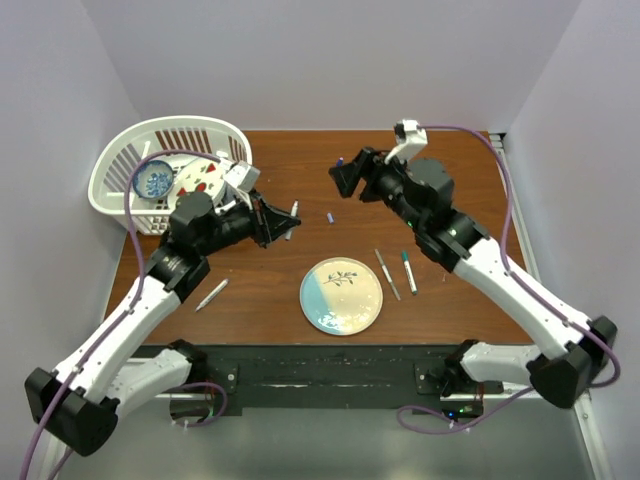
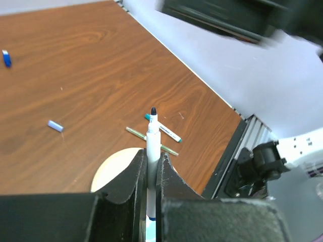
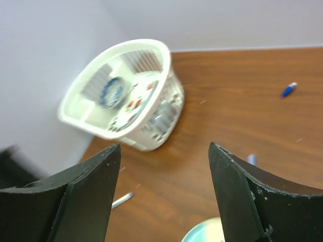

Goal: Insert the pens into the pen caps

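Note:
The cap lies outward of my right gripper and below it on the tabletop. I should next lower the gripper outward and tip its open fingers down onto the blue cap's middle.
My left gripper is shut on a white pen, which sticks out past the jaws above the table. In the left wrist view the pen points its dark tip away between the fingers. My right gripper is open and empty above the table's far middle; in its wrist view the jaws stand wide apart. A blue cap lies just beyond it. A purple cap lies between the grippers. A thin grey pen and a green-ended white pen lie right of the plate. Another pen lies at the left.
A round plate, cream and light blue, sits near the front middle. A white basket with dishes stands at the back left, also seen in the right wrist view. Walls close in the left, right and back.

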